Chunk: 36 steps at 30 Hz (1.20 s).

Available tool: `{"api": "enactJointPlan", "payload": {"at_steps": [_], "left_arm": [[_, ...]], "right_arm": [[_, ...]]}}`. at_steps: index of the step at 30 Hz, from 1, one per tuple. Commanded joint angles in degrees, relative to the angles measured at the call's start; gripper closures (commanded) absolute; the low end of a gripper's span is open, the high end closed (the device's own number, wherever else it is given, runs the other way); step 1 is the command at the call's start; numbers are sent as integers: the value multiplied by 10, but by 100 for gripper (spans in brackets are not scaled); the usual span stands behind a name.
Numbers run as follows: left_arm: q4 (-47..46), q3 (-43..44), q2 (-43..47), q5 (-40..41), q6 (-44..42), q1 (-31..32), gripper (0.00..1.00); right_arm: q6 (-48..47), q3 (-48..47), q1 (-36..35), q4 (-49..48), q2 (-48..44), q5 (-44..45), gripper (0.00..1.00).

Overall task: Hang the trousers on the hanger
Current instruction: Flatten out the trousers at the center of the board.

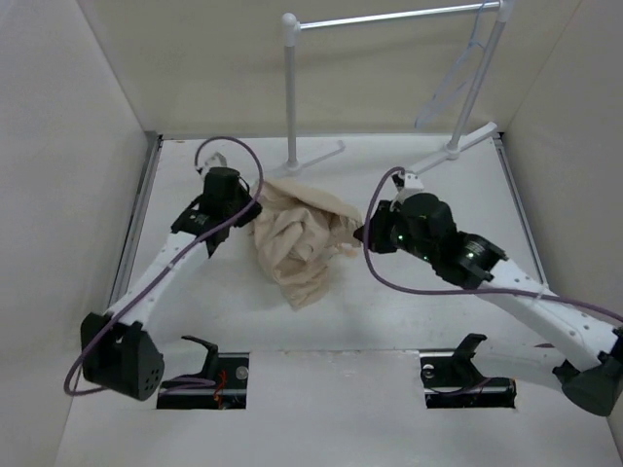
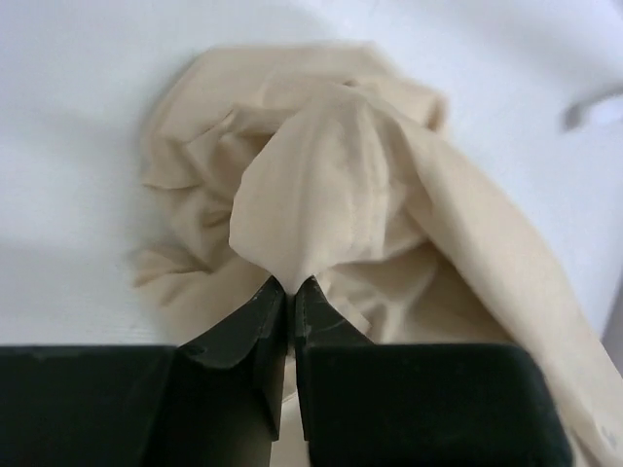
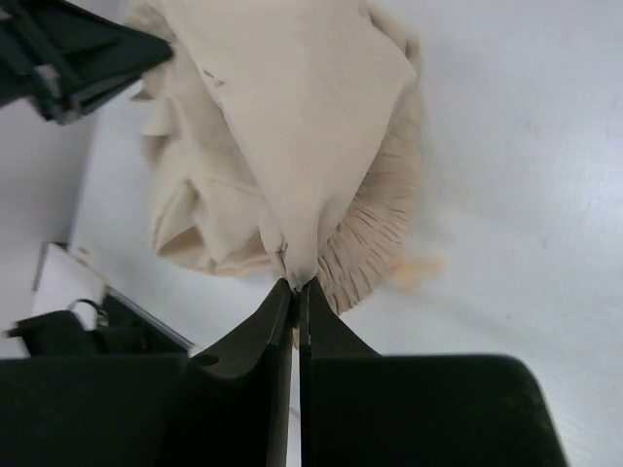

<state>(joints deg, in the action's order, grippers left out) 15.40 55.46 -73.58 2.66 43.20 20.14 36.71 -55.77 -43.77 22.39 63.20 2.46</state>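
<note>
My right gripper goes up toward the right in the top view next, then goes down outward beside the rack's hanger-side foot and releases, because the trousers (image 1: 297, 238) are bunched up.
The cream trousers (image 1: 297, 238) lie crumpled in the middle of the table, lifted at both sides. My left gripper (image 1: 255, 206) is shut on a fold at their left edge; the left wrist view shows the cloth (image 2: 331, 195) pinched between my fingertips (image 2: 291, 287). My right gripper (image 1: 362, 233) is shut on a fold at their right edge; the right wrist view shows the cloth (image 3: 292, 126) pinched at the tips (image 3: 295, 289), next to the ribbed waistband (image 3: 375, 238). The pale thin hanger (image 1: 456, 78) hangs by its hook from the right end of the rack's bar.
A white garment rack (image 1: 290, 88) with a silver bar (image 1: 399, 17) stands at the back of the table; its feet (image 1: 316, 156) rest on the surface. Pale walls enclose left, back and right. Two dark cut-outs (image 1: 204, 377) sit near the front edge.
</note>
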Motion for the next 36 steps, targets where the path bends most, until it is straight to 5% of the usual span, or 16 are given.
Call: {"api": "enactJointPlan", "payload": {"at_steps": [1, 7, 14, 19, 25, 30, 36], "left_arm": [[59, 82, 98, 88, -35, -17, 97], [133, 192, 221, 155, -92, -40, 97], [159, 263, 281, 123, -131, -32, 90], [92, 188, 203, 100, -100, 22, 86], [53, 209, -8, 122, -79, 146, 54], [74, 138, 53, 190, -63, 175, 41], [209, -58, 180, 195, 50, 73, 40]], "right_arm": [[-59, -122, -42, 123, -65, 108, 99], [-73, -290, -142, 276, -130, 252, 100], [-70, -364, -229, 297, -176, 373, 99], [-101, -275, 39, 260, -132, 286, 100], [-39, -160, 409, 131, -28, 123, 100], [-4, -174, 520, 91, 81, 106, 100], [-12, -139, 496, 68, 84, 103, 100]]}}
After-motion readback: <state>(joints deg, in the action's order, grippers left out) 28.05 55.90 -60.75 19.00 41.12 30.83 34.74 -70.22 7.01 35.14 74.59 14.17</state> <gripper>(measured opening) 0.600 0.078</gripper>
